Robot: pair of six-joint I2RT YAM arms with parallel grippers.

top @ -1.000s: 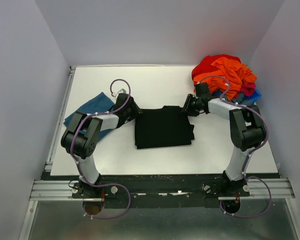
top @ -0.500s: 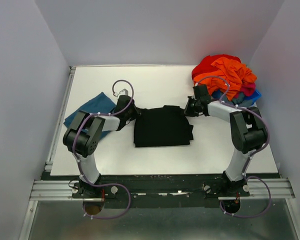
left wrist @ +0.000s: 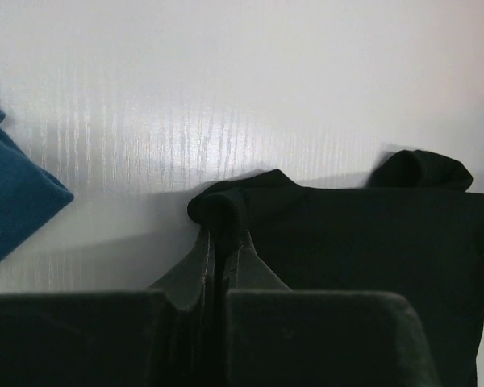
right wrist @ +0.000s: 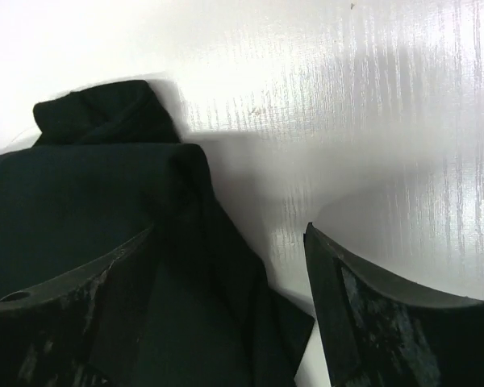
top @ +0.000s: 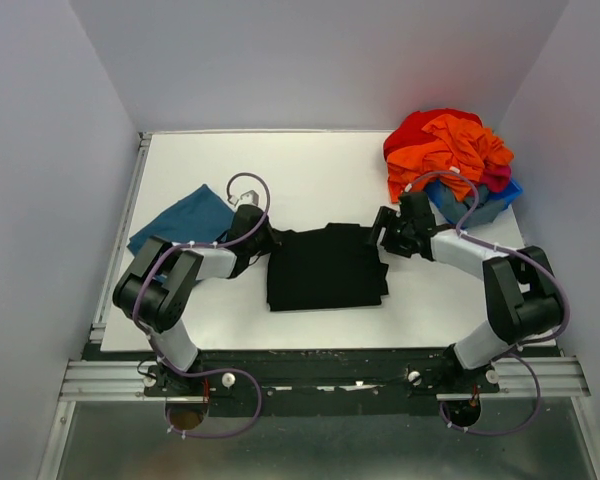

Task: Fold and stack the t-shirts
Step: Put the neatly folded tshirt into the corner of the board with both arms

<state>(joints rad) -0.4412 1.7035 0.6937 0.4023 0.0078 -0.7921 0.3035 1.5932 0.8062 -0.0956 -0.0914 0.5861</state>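
Note:
My right gripper shifts its spread fingers to the left in the top view next and closes, since the shirt's far corner fold [top: 366, 234] [right wrist: 192, 165] lies that way.
A black t-shirt [top: 325, 268] lies folded into a rough square at the table's middle. My left gripper [top: 271, 240] is at its far left corner, shut on a bunched bit of the black cloth [left wrist: 226, 205]. In the left wrist view the left gripper [left wrist: 223, 230] has its fingers pressed together on that fold. My right gripper [top: 382, 234] stands open at the shirt's far right corner. In the right wrist view the right gripper [right wrist: 230, 234] has the black shirt [right wrist: 81, 193] lying loose between its spread fingers. A teal-blue shirt [top: 180, 218] lies flat at the left.
A heap of red and orange clothes [top: 445, 148] sits in a blue bin [top: 492, 203] at the back right, close behind the right arm. The white table [top: 310, 170] has a raised rail along its left edge [top: 120, 240]. The teal shirt's corner [left wrist: 16, 197] lies left of the left gripper.
The left gripper has shut on the black shirt's far left corner. The right gripper closed and then opened, letting go of the right corner. Both arms and the shirt shifted slightly nearer.

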